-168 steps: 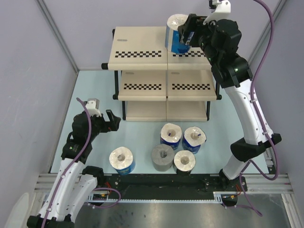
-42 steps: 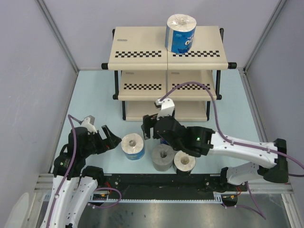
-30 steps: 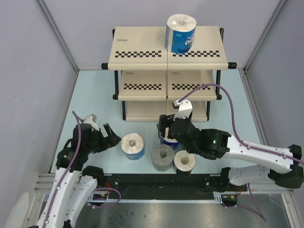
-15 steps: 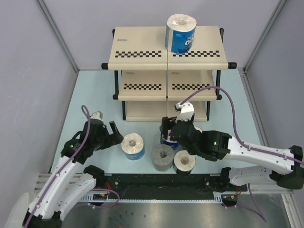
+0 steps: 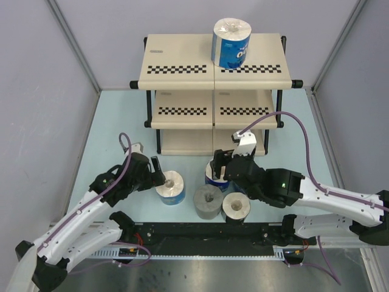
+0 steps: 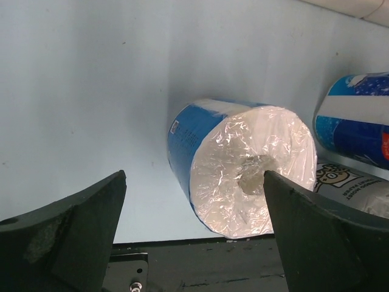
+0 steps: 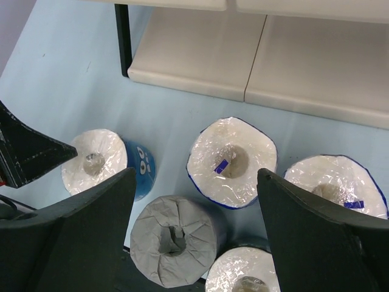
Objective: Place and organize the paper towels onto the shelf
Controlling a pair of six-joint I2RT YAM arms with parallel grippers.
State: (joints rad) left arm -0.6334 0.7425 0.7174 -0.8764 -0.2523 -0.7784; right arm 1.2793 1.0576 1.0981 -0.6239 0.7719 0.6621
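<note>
The robot's left gripper needs to go down and ease right in the top view to straddle the roll's side, since the core of the blue-wrapped roll is open beside one gripper finger.
One blue-wrapped paper towel roll stands on the top board of the shelf. Five rolls stand on the floor in front of it. My left gripper is open right beside the left blue roll; in the left wrist view that roll sits ahead between the open fingers. My right gripper is open and empty above the middle blue roll. The grey roll, a dark-wrapped roll and another blue roll stand around it.
The shelf's lowest board and a black frame leg lie just beyond the rolls. A black rail runs along the near edge. The left arm's finger shows beside the left roll.
My left gripper has moved right, up to the left blue roll. My right gripper has come down from the top board to above the middle roll. The rolls have not moved in the last second.
</note>
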